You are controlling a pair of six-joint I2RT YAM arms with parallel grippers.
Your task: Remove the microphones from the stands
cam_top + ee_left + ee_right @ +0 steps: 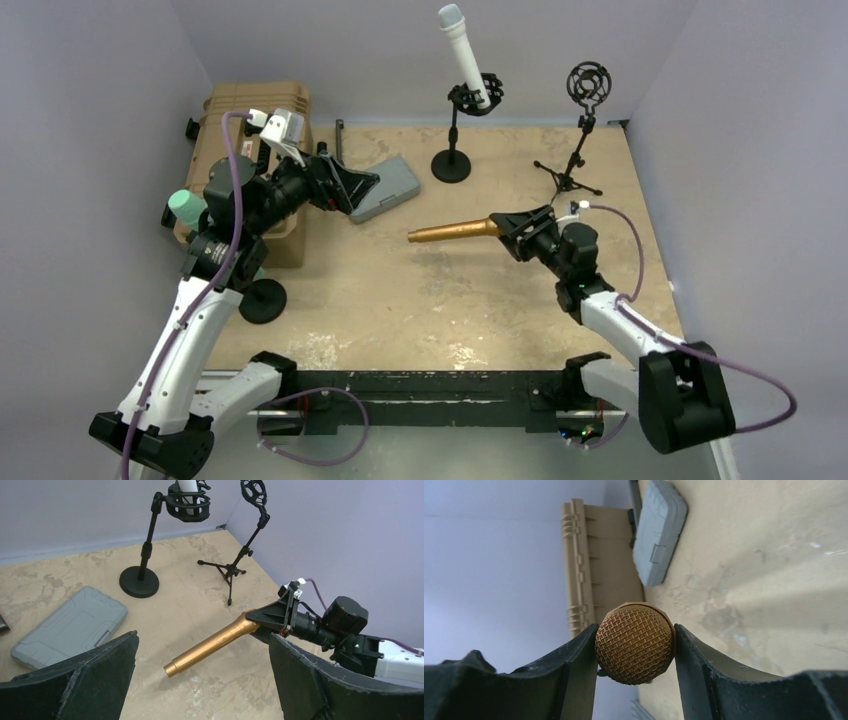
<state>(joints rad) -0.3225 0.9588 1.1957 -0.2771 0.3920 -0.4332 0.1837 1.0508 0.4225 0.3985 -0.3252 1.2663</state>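
Note:
The robot will lower the gold microphone (455, 232) with its right gripper onto the bare table and let go of the microphone's mesh head, because that clear part of the table is below the right gripper.
A gold microphone (455, 232) hangs level above the table, its mesh head (634, 650) clamped between the fingers of my right gripper (507, 226); its handle (210, 645) points left. The empty shock-mount tripod stand (580, 130) is at the back right, apart from it. A white microphone (462, 50) sits in a round-base stand (452, 140) at the back centre. My left gripper (365, 190) is open and empty over the grey case, left of the gold handle, not touching it.
A grey flat case (385, 190) lies left of centre. A tan hard case (255, 110) stands at the back left. A teal-topped object (185, 208) and a black round base (262, 300) are by the left arm. Walls close in on both sides.

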